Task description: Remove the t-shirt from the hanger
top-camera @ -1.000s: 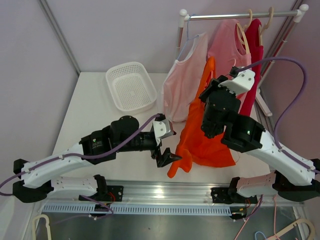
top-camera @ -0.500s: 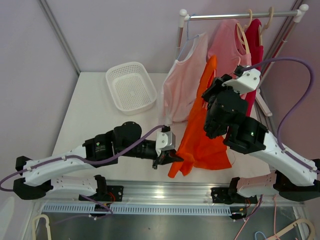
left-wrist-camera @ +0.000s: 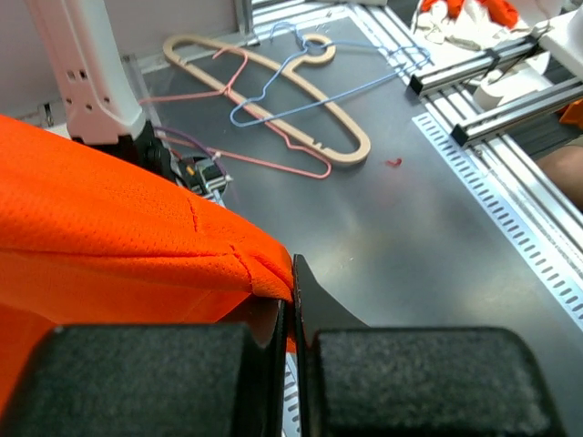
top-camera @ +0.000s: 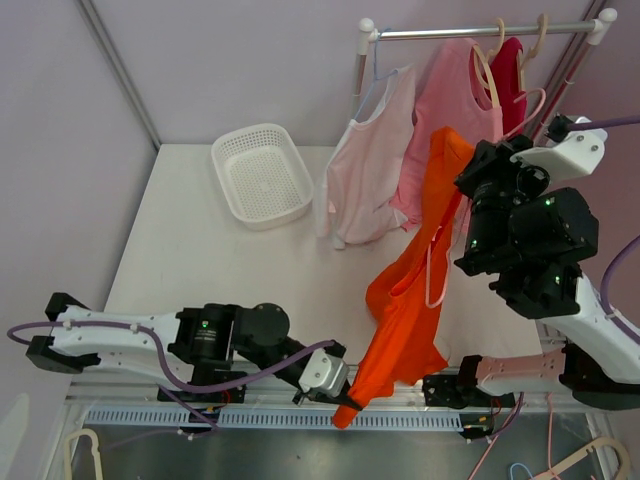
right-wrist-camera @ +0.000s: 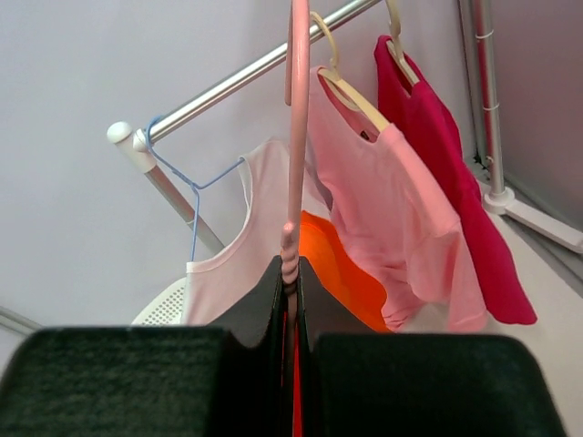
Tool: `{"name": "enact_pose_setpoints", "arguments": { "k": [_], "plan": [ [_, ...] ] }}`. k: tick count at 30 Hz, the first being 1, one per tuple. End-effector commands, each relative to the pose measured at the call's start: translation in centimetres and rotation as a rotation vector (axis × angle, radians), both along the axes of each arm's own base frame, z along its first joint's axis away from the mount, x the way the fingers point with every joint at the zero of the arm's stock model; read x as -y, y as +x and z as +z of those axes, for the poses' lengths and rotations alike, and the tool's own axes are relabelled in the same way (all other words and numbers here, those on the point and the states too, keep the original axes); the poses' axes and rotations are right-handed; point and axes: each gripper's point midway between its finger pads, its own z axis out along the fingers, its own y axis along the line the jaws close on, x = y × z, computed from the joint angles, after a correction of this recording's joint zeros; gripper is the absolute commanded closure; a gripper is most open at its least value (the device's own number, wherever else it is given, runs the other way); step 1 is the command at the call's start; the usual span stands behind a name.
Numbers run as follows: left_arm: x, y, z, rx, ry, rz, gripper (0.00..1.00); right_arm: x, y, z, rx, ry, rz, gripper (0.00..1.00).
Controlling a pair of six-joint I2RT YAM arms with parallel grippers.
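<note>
The clothes bar is bare between the blue hanger and the pink t-shirt, so I will move my right gripper outward to that open part [right-wrist-camera: 239,84] and let go of the pink hanger's neck [right-wrist-camera: 291,259].
The orange t-shirt [top-camera: 405,310] hangs stretched on a slant from a pink wire hanger [top-camera: 436,272] down to the table's near edge. My right gripper [top-camera: 480,180] is raised at the right, shut on the hanger's twisted neck [right-wrist-camera: 291,259]. The orange cloth [right-wrist-camera: 339,269] shows just behind those fingers. My left gripper [top-camera: 345,395] is low at the near rail, shut on the shirt's bottom hem. In the left wrist view the hem [left-wrist-camera: 137,241] bunches into the closed jaws of the left gripper [left-wrist-camera: 291,296].
A clothes rail [top-camera: 480,32] at the back right carries a pale pink tank top [top-camera: 365,170] on a blue hanger, a pink t-shirt [top-camera: 450,100] and a red shirt [top-camera: 510,65]. A white basket [top-camera: 262,172] stands at the back. Loose hangers [left-wrist-camera: 273,91] lie below the table's front edge.
My left gripper closed on the orange hem and pulled it down to the near edge. My right arm lifted the hanger up and to the right, stretching the shirt.
</note>
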Motion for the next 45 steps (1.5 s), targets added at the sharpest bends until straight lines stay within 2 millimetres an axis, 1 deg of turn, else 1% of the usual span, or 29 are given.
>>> {"name": "enact_pose_setpoints", "arguments": {
  "k": [1,6,8,11,12,13,15,16,17,18,19,21,22,23,24,25,26,27,28,29,32,33,34,35,36,37,39,41,45],
  "plan": [
    [0.0,-1.1,-0.2,-0.004,-0.022,-0.036,0.99,3.0,-1.9,-1.7,-0.139,0.101,-0.183,1.0],
    [0.0,-0.9,0.1,0.01,-0.028,-0.028,0.99,1.0,-0.9,-1.9,-0.134,0.043,-0.152,1.0],
    [0.0,-0.8,0.1,0.014,-0.023,-0.024,0.99,0.2,-0.5,-1.1,-0.117,0.042,-0.136,1.0],
    [0.4,0.7,-0.1,0.026,-0.01,0.074,1.0,-1.5,-0.3,0.0,-0.093,0.018,-0.085,1.0],
    [0.8,1.9,-0.3,0.019,0.002,0.146,0.99,-2.1,-0.4,0.3,-0.086,0.013,-0.06,1.0],
    [1.5,5.2,-0.6,0.024,0.013,0.294,1.0,-3.0,-0.6,0.2,-0.087,-0.008,-0.035,1.0],
    [2.0,9.3,-0.3,-0.07,0.045,0.477,1.0,-4.7,-1.5,0.9,-0.085,0.014,0.022,1.0],
    [1.8,13.6,-0.5,-0.117,0.061,0.613,1.0,-5.2,-1.9,0.9,-0.091,0.013,0.038,1.0],
    [1.6,15.4,0.8,-0.215,0.06,0.684,1.0,-5.9,-2.6,0.5,-0.111,0.012,0.056,1.0],
    [1.4,16.6,1.0,-0.258,0.062,0.703,1.0,-6.7,-2.9,-0.1,-0.125,-0.004,0.061,1.0],
    [1.2,18.6,3.0,-0.309,0.029,0.727,0.99,-7.7,-3.5,-0.8,-0.143,-0.023,0.081,1.0],
    [0.8,20.7,4.2,-0.313,0.019,0.794,0.99,-8.7,-4.2,-1.7,-0.158,-0.041,0.1,1.0],
    [0.5,22.7,6.1,-0.296,-0.015,0.879,0.99,-9.1,-4.5,-2.0,-0.158,-0.031,0.117,1.0],
    [0.4,23.7,6.4,-0.292,-0.004,0.922,0.99,-9.5,-4.8,-2.3,-0.158,-0.037,0.136,1.0],
    [-0.4,24.2,10.0,-0.294,-0.045,0.943,0.99,-11.2,-5.6,-2.9,-0.134,-0.076,0.21,1.0],
    [-0.3,26.2,9.4,-0.308,-0.008,0.993,0.99,-11.1,-5.8,-2.9,-0.119,-0.087,0.241,1.0],
    [-0.2,26.4,9.6,-0.337,0.013,0.978,0.99,-11.7,-6.0,-2.9,-0.094,-0.038,0.269,1.0],
    [-0.7,26.6,13.3,-0.345,-0.052,0.969,0.99,-13.1,-6.3,-2.5,-0.049,-0.04,0.357,1.0],
    [-1.4,27.7,12.9,-0.36,-0.021,0.995,0.99,-13.2,-6.5,-3.1,-0.039,-0.129,0.416,1.0],
    [-1.1,27.8,13.0,-0.373,-0.008,0.969,1.0,-13.5,-6.5,-3.1,-0.028,-0.098,0.454,1.0],
    [-3.1,27.4,17.5,-0.32,-0.099,0.964,0.99,-13.4,-6.1,-4.1,-0.004,-0.073,0.477,1.0],
    [-3.5,27.2,18.0,-0.307,-0.11,0.969,0.99,-12.9,-5.8,-4.4,-0.002,-0.136,0.458,1.0],
    [-4.3,26.7,19.3,-0.296,-0.13,0.967,0.99,-12.3,-4.7,-4.1,0.021,-0.087,0.426,1.0],
    [-5.0,26.1,21.0,-0.278,-0.168,0.96,0.99,-11.8,-4.3,-4.7,0.028,-0.104,0.422,1.0],
    [-5.4,25.8,21.6,-0.272,-0.173,0.958,0.99,-11.2,-3.7,-4.7,0.037,-0.101,0.415,1.0],
    [-6.7,24.8,24.4,-0.251,-0.244,0.948,0.99,-10.5,-2.6,-4.6,0.052,-0.086,0.406,1.0],
    [-7.3,24.1,25.2,-0.239,-0.249,0.937,0.99,-8.6,-1.8,-4.5,0.054,-0.094,0.387,1.0],
    [-8.7,22.9,27.9,-0.207,-0.333,0.921,0.99,-6.5,-0.9,-3.5,0.074,-0.072,0.345,1.0],
    [-11.2,22.3,32.1,-0.137,-0.498,0.955,0.99,-4.2,0.4,-2.0,0.1,-0.092,0.29,1.0]
  ]
}}
